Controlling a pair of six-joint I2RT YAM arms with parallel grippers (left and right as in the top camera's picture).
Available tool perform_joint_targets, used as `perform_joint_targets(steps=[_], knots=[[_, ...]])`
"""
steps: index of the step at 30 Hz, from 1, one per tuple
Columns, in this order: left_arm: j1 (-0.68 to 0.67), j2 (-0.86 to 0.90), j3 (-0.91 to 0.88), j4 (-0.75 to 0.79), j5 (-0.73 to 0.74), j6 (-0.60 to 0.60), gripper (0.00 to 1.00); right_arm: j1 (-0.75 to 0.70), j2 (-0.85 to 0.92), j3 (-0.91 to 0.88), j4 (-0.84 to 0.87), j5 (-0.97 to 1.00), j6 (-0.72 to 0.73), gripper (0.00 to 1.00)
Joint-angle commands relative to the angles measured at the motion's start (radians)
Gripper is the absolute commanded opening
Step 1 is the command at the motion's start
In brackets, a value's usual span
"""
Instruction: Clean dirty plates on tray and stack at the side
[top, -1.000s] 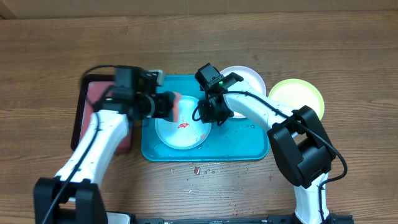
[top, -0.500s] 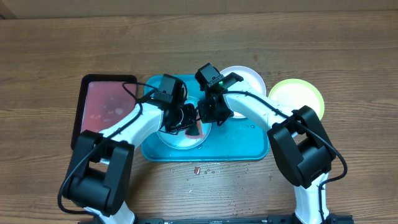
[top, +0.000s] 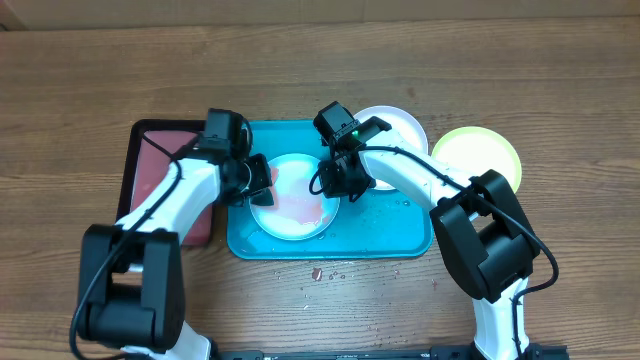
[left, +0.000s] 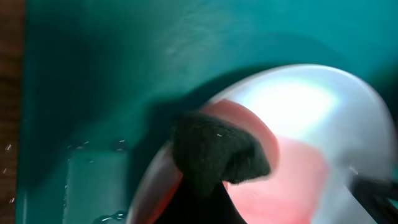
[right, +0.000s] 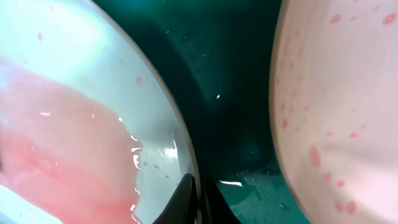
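My left gripper has the pinkish tray to its left in the overhead view, so next it will go up, across and down to release the sponge there.
A light blue plate (top: 293, 200) lies on the turquoise tray (top: 385, 235), its centre covered by a pink wet film. My left gripper (top: 256, 178) is shut on a sponge (left: 214, 152) that presses on the plate's left rim (left: 311, 112). My right gripper (top: 336, 186) is shut on the plate's right rim, its fingers pinching the edge (right: 198, 199). The white plate (top: 398, 128) rests at the tray's back right corner and shows red specks in the right wrist view (right: 336, 93). The yellow-green plate (top: 480, 157) lies on the table to the right.
A black-rimmed pinkish tray (top: 160, 165) lies left of the turquoise tray, under my left arm. Small red crumbs and drops (top: 316, 272) lie on the wooden table in front of the tray. Water drops sit on the tray floor (left: 93, 149).
My left gripper swept the sponge from the plate's left rim across its centre and back to the left. The red smear is spread into a pink film. The right gripper has not moved.
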Motion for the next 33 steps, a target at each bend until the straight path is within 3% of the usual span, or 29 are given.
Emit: perform_joint_targets(steps=[1,3,6,9,13,21,28,33], knots=[[0.022,-0.09,0.047,0.004,0.284,0.224,0.04,-0.003,0.012,0.008,-0.014,0.051,-0.022,0.13],[0.042,-0.129,0.055,-0.009,0.363,0.278,0.04,-0.003,0.012,0.008,-0.013,0.051,-0.022,0.22],[0.086,-0.179,0.056,-0.045,0.287,0.281,0.04,-0.004,0.012,0.008,-0.013,0.051,-0.022,0.23],[0.142,-0.203,0.056,-0.101,0.152,0.307,0.04,-0.003,0.012,0.008,-0.013,0.051,-0.021,0.2],[0.221,-0.203,0.056,-0.146,0.092,0.375,0.04,-0.002,0.012,0.007,-0.013,0.042,-0.021,0.14],[0.345,-0.201,0.056,-0.159,-0.142,0.366,0.04,-0.002,0.012,0.009,-0.01,0.013,-0.021,0.04],[0.353,-0.154,0.052,-0.124,-0.147,0.423,0.04,-0.002,-0.032,0.071,-0.026,0.038,-0.017,0.04],[0.354,-0.077,0.052,-0.124,-0.147,0.449,0.04,0.006,-0.123,0.116,-0.052,0.216,-0.018,0.04]])
